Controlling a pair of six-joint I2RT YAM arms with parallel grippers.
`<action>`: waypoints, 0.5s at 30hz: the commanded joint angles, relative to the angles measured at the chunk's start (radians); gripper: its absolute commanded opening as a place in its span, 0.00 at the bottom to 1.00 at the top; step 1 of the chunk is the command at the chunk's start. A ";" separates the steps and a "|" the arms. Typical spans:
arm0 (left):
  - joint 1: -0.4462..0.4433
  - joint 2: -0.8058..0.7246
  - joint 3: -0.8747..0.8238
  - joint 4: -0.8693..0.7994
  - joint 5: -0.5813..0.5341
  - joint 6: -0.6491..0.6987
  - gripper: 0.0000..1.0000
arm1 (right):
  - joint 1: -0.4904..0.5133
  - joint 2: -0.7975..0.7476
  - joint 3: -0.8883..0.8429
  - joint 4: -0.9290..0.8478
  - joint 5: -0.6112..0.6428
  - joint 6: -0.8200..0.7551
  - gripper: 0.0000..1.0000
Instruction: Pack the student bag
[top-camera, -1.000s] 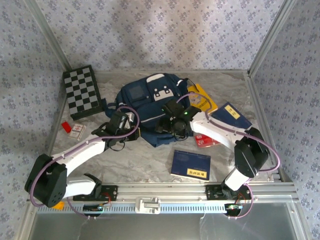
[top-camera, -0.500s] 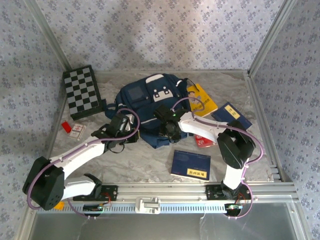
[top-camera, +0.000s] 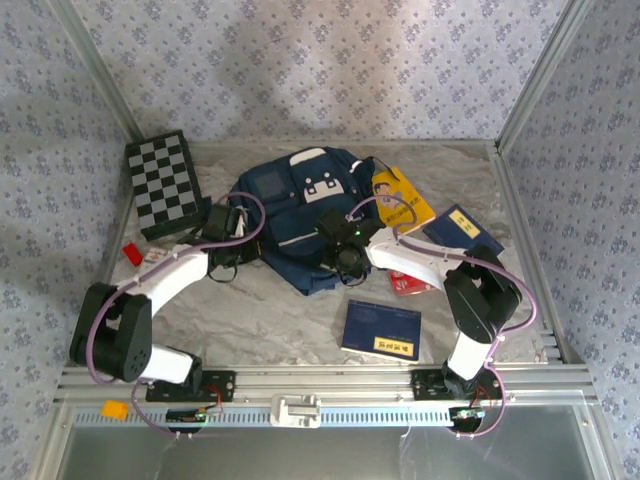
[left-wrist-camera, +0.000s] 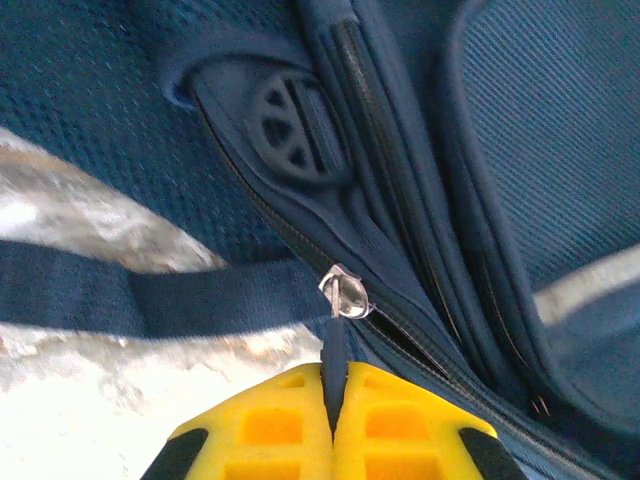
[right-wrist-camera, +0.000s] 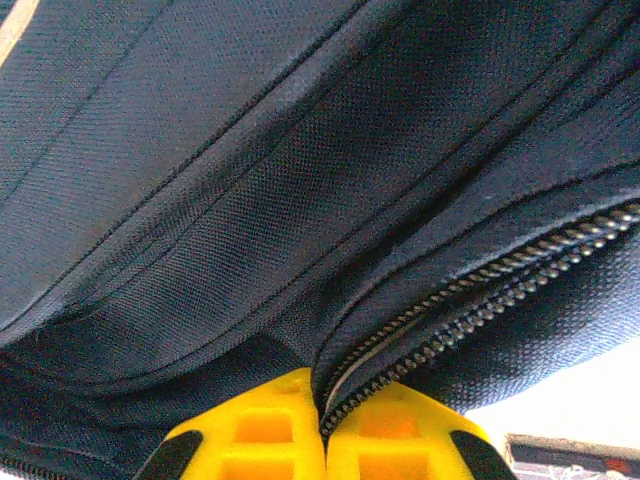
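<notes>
My left gripper draws outward along the zipper's teeth next and releases the zipper pull, since the metal slider (left-wrist-camera: 345, 292) still sits short of the part of the zipper beside the round buckle (left-wrist-camera: 262, 208).
The student bag (top-camera: 300, 215), navy with white patches, lies flat at the middle of the table. My left gripper (top-camera: 225, 222) is at the bag's left side. In the left wrist view its yellow fingers (left-wrist-camera: 255, 425) are shut on the dark blue zipper pull (left-wrist-camera: 334, 345), just below the metal slider (left-wrist-camera: 345, 292). My right gripper (top-camera: 345, 262) is at the bag's near right edge. In the right wrist view it (right-wrist-camera: 322, 395) is shut on the bag's fabric (right-wrist-camera: 250, 180) right at the zipper teeth (right-wrist-camera: 470, 305).
A checkerboard (top-camera: 165, 183) lies at the back left. A yellow book (top-camera: 405, 200) and a dark blue book (top-camera: 462, 230) lie right of the bag. Another blue book (top-camera: 380, 328) lies in front. A red booklet (top-camera: 410, 283) and small red items (top-camera: 140, 257) sit near the arms.
My right gripper swung left to the bag's near edge and closed on the fabric at the zipper. My left gripper moved back and left, still shut on the zipper pull.
</notes>
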 joint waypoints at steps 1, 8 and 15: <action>0.052 0.038 0.056 0.029 -0.031 0.023 0.00 | -0.008 -0.036 -0.013 -0.012 0.032 0.011 0.00; 0.078 0.103 0.115 0.011 -0.005 0.065 0.00 | 0.040 0.018 0.037 0.068 0.024 0.048 0.00; 0.079 0.005 0.088 -0.055 0.041 0.077 0.39 | 0.090 -0.009 0.049 0.107 0.003 0.017 0.35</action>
